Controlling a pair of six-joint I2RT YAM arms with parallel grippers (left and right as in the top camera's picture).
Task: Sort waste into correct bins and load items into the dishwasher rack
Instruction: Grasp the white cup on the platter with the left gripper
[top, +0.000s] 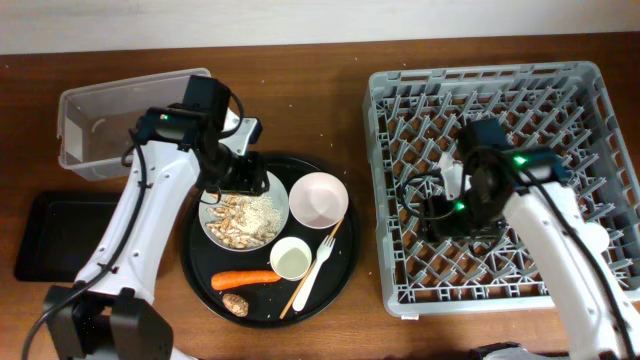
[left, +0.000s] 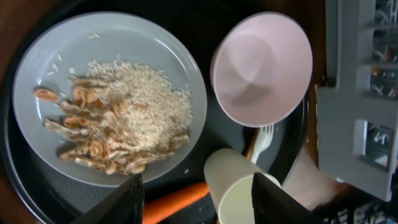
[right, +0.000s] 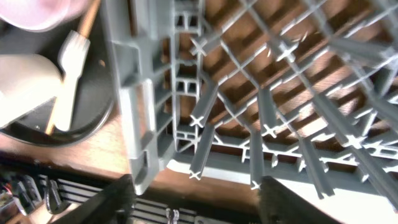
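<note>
My left gripper should move down and back toward my base, onto the small white cup's rim (top: 274, 262) (left: 221, 209) by the carrot, because the cup is below it and nearer my base.
My left gripper (top: 243, 181) (left: 199, 208) is open and empty, hovering over the white plate (top: 270, 190) (left: 37, 74) of beige-brown food scraps (top: 243, 220) (left: 118, 124). Beside the plate are the pink bowl (top: 318, 198) (left: 261, 68), small white cup (top: 291, 258) (left: 239, 193), white fork (top: 318, 265) (left: 261, 140), chopstick (top: 303, 285), carrot (top: 245, 279) (left: 180, 202) and brown lump (top: 235, 303). My right gripper (top: 440, 215) (right: 199, 205) is open and empty over the front left of the grey dishwasher rack (top: 500, 100) (right: 280, 93). The wrapper and tissue are not visible, and the light-blue cup is only partly visible at the right side of the rack.
The dishes and waste lie on a large round black tray (top: 340, 270). A clear plastic tub (top: 130, 120) stands at the back left. A shallow black rectangular tray (top: 50, 235) lies at the left edge. The rack's left wall is close to the round tray.
</note>
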